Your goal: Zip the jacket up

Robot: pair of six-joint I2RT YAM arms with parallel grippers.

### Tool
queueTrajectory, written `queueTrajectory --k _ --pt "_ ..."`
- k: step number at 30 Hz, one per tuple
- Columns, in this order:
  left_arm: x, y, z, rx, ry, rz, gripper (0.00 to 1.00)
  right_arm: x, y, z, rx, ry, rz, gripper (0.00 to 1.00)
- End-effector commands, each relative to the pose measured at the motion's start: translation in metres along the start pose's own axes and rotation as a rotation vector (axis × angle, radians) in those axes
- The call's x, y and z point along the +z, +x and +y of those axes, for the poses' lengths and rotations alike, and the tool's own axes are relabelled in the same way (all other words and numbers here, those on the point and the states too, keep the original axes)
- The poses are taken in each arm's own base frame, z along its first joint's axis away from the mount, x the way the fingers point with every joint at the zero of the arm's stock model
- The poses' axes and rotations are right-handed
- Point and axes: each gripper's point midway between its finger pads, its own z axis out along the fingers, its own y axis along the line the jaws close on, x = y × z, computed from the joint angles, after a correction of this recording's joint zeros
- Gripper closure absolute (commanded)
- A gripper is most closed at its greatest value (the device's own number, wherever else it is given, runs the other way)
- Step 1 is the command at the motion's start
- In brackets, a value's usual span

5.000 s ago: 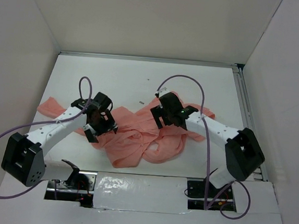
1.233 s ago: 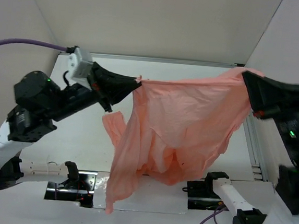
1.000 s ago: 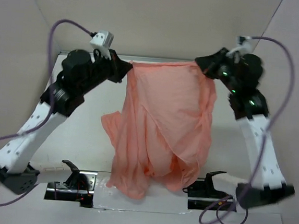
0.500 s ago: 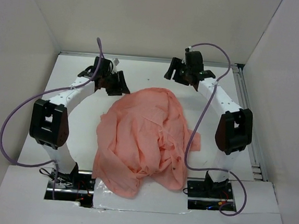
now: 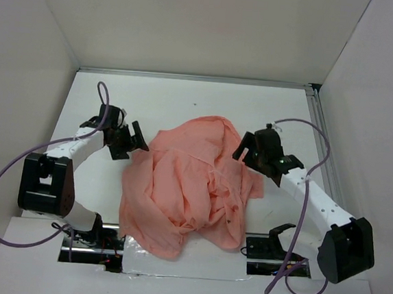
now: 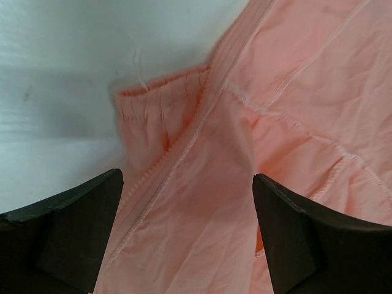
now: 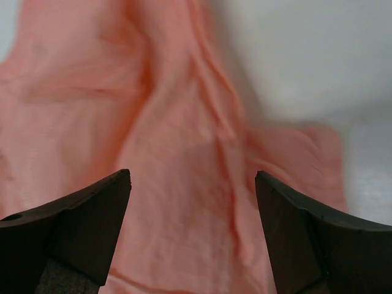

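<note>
The narrow fold runs along the jacket's edge beside the flat flap. I should next lower my right gripper and bring it back onto that fold.
The salmon-pink jacket [image 5: 190, 184] lies crumpled in a heap on the white table, reaching from mid-table to the near edge. My left gripper [image 5: 140, 139] is open and sits at the heap's left edge. In the left wrist view its fingers [image 6: 67, 233] straddle a stitched seam of the jacket [image 6: 245, 135], beside a gathered cuff [image 6: 162, 107]. My right gripper [image 5: 243, 151] is open at the heap's right edge. In the right wrist view its fingers [image 7: 79, 226] hover over wrinkled jacket fabric [image 7: 184, 159]. No zipper slider shows.
The white table [image 5: 187, 98] is boxed in by white walls at the back and both sides. A metal rail [image 5: 323, 151] runs along the right edge. The arm bases and a taped strip [image 5: 180, 252] sit at the near edge. Purple cables loop from both arms.
Both arms had lifted the jacket high and spread it, then let it drop onto the table. Both grippers have since come down from the far side to the heap's left and right edges.
</note>
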Motion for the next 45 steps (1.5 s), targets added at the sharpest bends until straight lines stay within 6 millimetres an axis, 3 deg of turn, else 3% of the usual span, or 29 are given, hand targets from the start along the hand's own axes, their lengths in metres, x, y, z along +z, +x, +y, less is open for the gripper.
queueTrajectory --k 1,3,8,10,13,17,18,19,20,21,22,23,24,25,26,29,30,33,34,35,36,37,39,40,41,42,43,44,45 --pt "0.007 0.008 -0.011 0.049 0.037 0.001 0.01 0.000 0.019 -0.043 0.109 0.130 -0.009 0.11" --pt "0.013 0.008 -0.012 0.055 0.014 0.009 0.01 -0.001 0.019 -0.056 0.144 0.162 -0.018 0.11" --pt "0.037 0.019 -0.007 0.070 -0.056 0.059 0.01 0.004 0.031 -0.063 0.142 0.161 0.021 0.11" --pt "0.045 0.022 -0.002 0.064 -0.073 0.085 0.01 0.007 0.037 -0.061 0.136 0.141 0.043 0.11" --pt "0.052 0.028 -0.005 0.085 -0.083 0.101 0.12 0.010 0.046 -0.051 0.136 0.084 0.081 0.17" --pt "0.056 0.036 -0.013 0.128 -0.088 0.097 0.16 0.013 0.052 -0.050 0.148 0.083 0.081 0.22" --pt "0.056 0.035 -0.014 0.128 -0.087 0.095 0.19 0.014 0.052 -0.049 0.146 0.077 0.079 0.24" --pt "0.056 0.032 -0.017 0.129 -0.079 0.092 0.22 0.013 0.053 -0.047 0.144 0.062 0.088 0.40" --pt "0.057 0.031 -0.018 0.129 -0.080 0.093 0.25 0.013 0.051 -0.043 0.140 0.047 0.082 0.50" --pt "0.059 0.030 -0.019 0.129 -0.079 0.094 0.43 0.012 0.051 -0.040 0.130 0.038 0.086 0.59" --pt "0.058 0.024 -0.025 0.133 -0.068 0.083 0.60 0.011 0.049 -0.039 0.129 0.038 0.080 0.87" --pt "0.057 0.019 -0.028 0.135 -0.065 0.074 0.78 0.009 0.042 -0.039 0.126 0.050 0.051 0.98" --pt "0.055 0.016 -0.030 0.139 -0.070 0.066 1.00 0.004 0.033 -0.037 0.117 0.057 0.027 1.00" --pt "0.049 -0.002 -0.039 0.153 -0.071 0.016 1.00 0.000 0.028 -0.034 0.097 0.058 0.008 1.00" --pt "0.043 -0.011 -0.044 0.159 -0.082 -0.016 1.00 -0.011 0.006 -0.029 0.080 0.063 -0.060 1.00" --pt "-0.002 -0.052 -0.073 0.180 -0.118 -0.176 1.00 -0.040 -0.034 -0.012 0.064 0.043 -0.190 1.00" --pt "-0.028 -0.065 -0.088 0.190 -0.101 -0.252 1.00 -0.059 -0.061 -0.006 0.078 0.055 -0.284 1.00" --pt "-0.118 -0.104 -0.138 0.228 -0.072 -0.517 1.00 -0.115 -0.116 0.015 0.092 0.017 -0.477 1.00" --pt "-0.143 -0.109 -0.148 0.246 -0.061 -0.575 1.00 -0.136 -0.128 0.021 0.094 -0.009 -0.523 1.00" --pt "-0.178 -0.111 -0.156 0.243 -0.061 -0.663 1.00 -0.169 -0.145 0.038 0.091 -0.065 -0.575 1.00" --pt "-0.217 -0.117 -0.172 0.233 -0.017 -0.743 1.00 -0.189 -0.156 0.043 0.096 -0.087 -0.625 1.00" --pt "-0.240 -0.109 -0.184 0.254 0.017 -0.779 1.00 -0.214 -0.165 0.050 0.103 -0.138 -0.676 1.00" --pt "-0.316 -0.109 -0.199 0.272 0.120 -0.938 1.00 -0.269 -0.186 0.074 0.077 -0.276 -0.771 1.00" --pt "-0.348 -0.105 -0.219 0.341 0.206 -1.023 1.00 -0.287 -0.192 0.081 0.023 -0.313 -0.800 1.00" --pt "-0.393 -0.101 -0.219 0.346 0.281 -1.126 1.00 -0.327 -0.205 0.092 0.022 -0.403 -0.849 1.00" --pt "-0.424 -0.097 -0.225 0.375 0.356 -1.193 1.00 -0.347 -0.211 0.100 0.004 -0.454 -0.873 1.00" --pt "-0.463 -0.090 -0.227 0.399 0.443 -1.267 1.00 -0.389 -0.221 0.109 -0.039 -0.554 -0.933 1.00" --pt "-0.500 -0.084 -0.229 0.402 0.525 -1.318 1.00 -0.410 -0.224 0.115 -0.065 -0.612 -0.960 1.00" --pt "-0.522 -0.079 -0.227 0.411 0.570 -1.339 1.00 -0.426 -0.226 0.122 -0.110 -0.659 -0.978 1.00"
